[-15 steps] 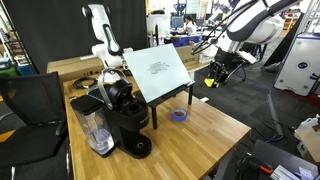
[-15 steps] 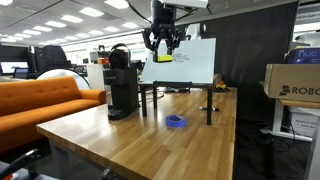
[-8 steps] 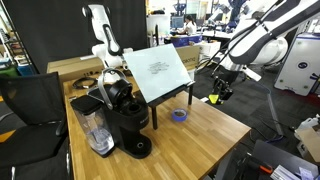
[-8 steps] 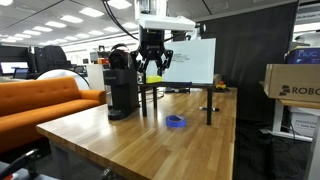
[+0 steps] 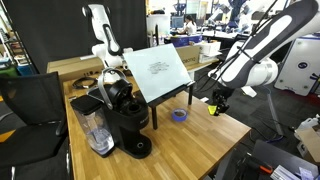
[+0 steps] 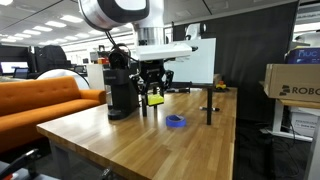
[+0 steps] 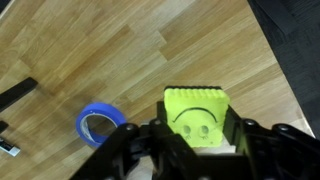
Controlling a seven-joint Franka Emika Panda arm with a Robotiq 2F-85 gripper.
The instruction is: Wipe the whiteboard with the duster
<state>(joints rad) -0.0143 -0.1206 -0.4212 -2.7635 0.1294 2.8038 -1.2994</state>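
The clear spot on the bare wooden tabletop beside the tape roll is below my gripper, so I will next move my gripper straight down and release the duster [image 7: 197, 118] there.
My gripper [image 5: 214, 101] is shut on the yellow duster [image 7: 197, 118], a block with a smiley face on it. It also shows in both exterior views [image 5: 214, 105] [image 6: 155, 98]. I hold it above the wooden table [image 5: 190, 135], near its edge. The whiteboard [image 5: 157, 70] stands tilted on black legs, with faint scribbles on it; it also shows in an exterior view [image 6: 190, 60]. The duster is apart from the board, lower than its face and out in front of it.
A blue tape roll [image 5: 180, 115] lies on the table below the board, also in the wrist view [image 7: 100, 124] and an exterior view [image 6: 176, 121]. A black coffee machine [image 5: 125, 115] and a clear jug [image 5: 93, 128] stand at the table's end.
My gripper has moved down with the duster, from about the board's height to lower down, still well above the table.
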